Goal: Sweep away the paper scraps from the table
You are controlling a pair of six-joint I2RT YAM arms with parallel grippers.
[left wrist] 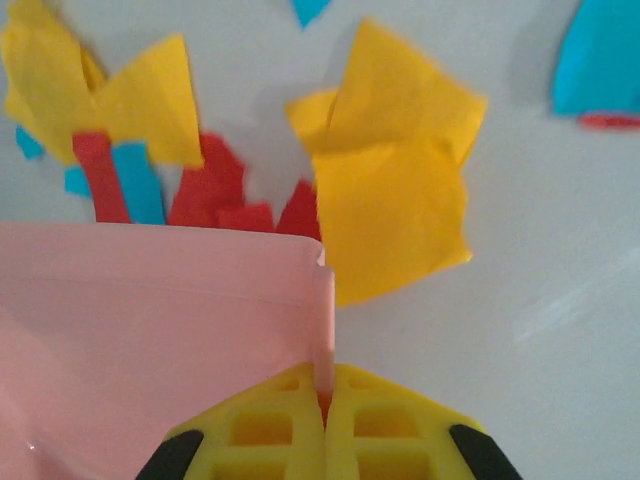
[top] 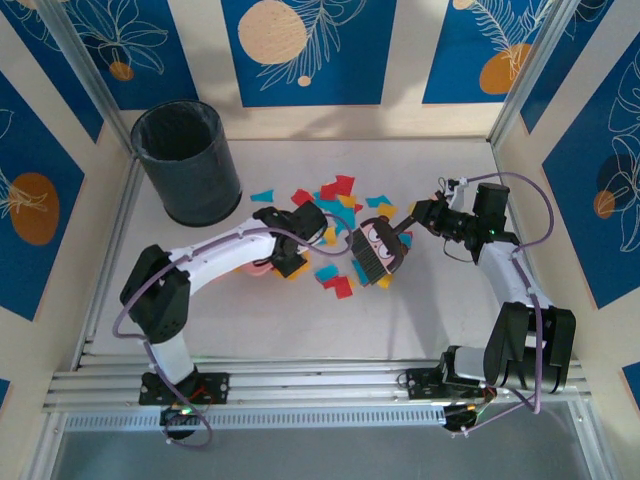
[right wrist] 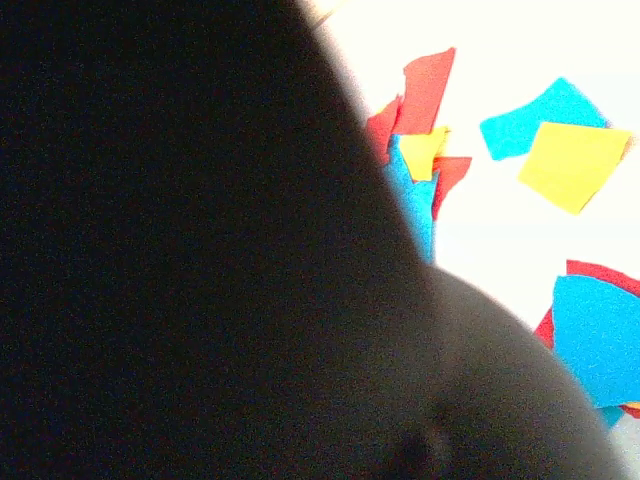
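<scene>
The loose scraps by the brush's bristles are beyond both my left gripper and its dustpan. My left gripper needs to slide across with the dustpan toward those scraps and let go of the dustpan's side.
Paper scraps in red, yellow and cyan lie in a loose patch on the table, with more just nearer. My left gripper is at the patch's left side, shut on the side wall of a pink dustpan. In the left wrist view its yellow fingers pinch the dustpan, whose lip faces yellow and red scraps. My right gripper is shut on a brush with a cartoon face, bristles down among the scraps. The brush's dark body hides the right fingers; scraps lie beyond.
A black bin stands at the table's back left. Patterned walls close the table in on the left, back and right. Aluminium rails run along the near edge by the arm bases. Bare surface lies in front of the scraps.
</scene>
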